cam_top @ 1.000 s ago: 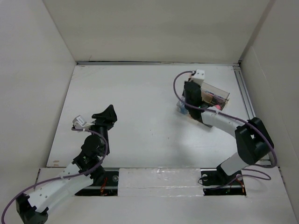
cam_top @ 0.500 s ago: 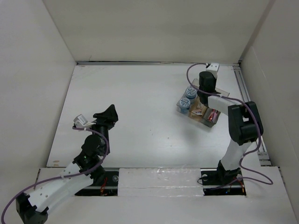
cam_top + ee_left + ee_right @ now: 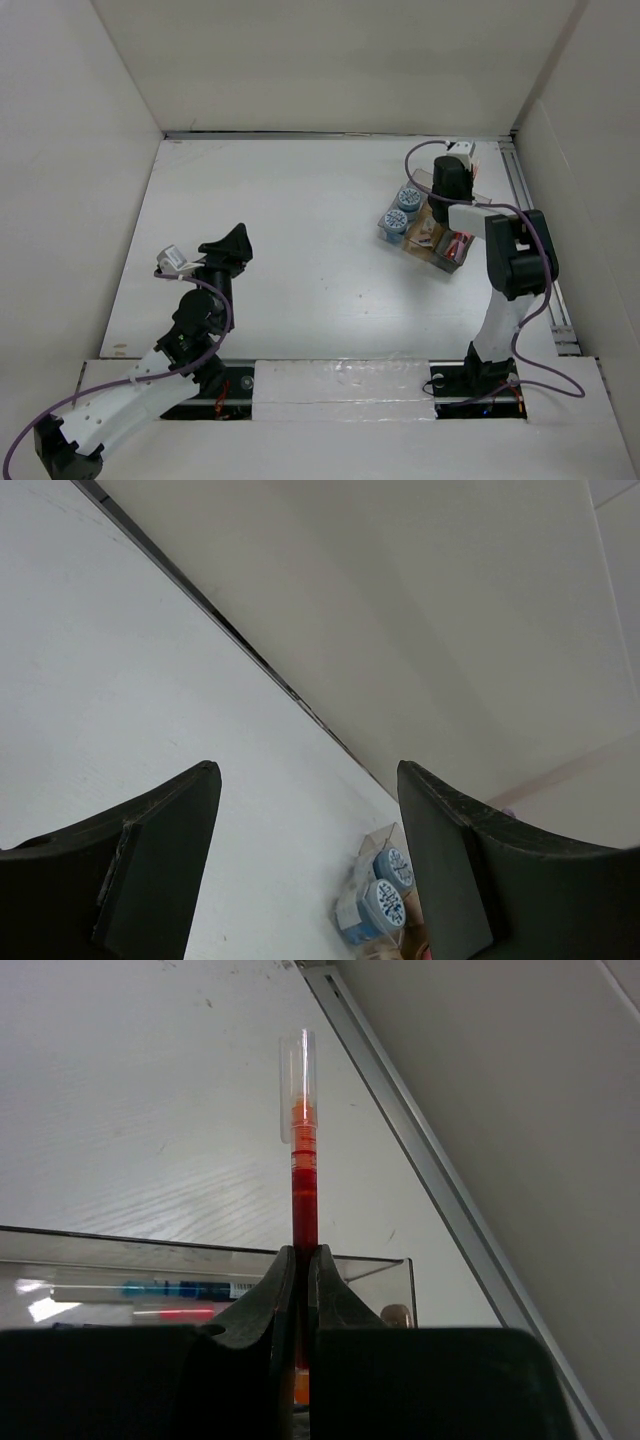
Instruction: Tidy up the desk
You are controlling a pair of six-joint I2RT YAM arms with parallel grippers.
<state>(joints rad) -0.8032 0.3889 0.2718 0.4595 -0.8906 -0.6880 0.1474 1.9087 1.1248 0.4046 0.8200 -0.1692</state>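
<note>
I will tilt my right gripper to face down, turn the red pen over the tray's far section (image 3: 185, 1298), lower and release it, because other pens already lie there.
The white desk (image 3: 300, 230) fills the top view. My right gripper (image 3: 301, 1260) is shut on a red pen with a clear cap (image 3: 301, 1150), held over the clear compartment tray (image 3: 380, 1270). In the top view the right gripper (image 3: 450, 185) hangs above the tray's far side (image 3: 478, 200). The tray holds two blue-lidded pots (image 3: 402, 208), pens and small items. My left gripper (image 3: 228, 245) is open and empty, high over the desk at the left; its wrist view shows the pots (image 3: 385, 900) far off between its fingers (image 3: 165, 860).
A metal rail (image 3: 530, 230) runs along the desk's right edge, close to the tray; it also shows in the right wrist view (image 3: 430, 1170). White walls enclose the desk at the back and both sides.
My right arm has swung from the tray's near left side to its far side, uncovering the tray and pots. The left arm has not moved.
</note>
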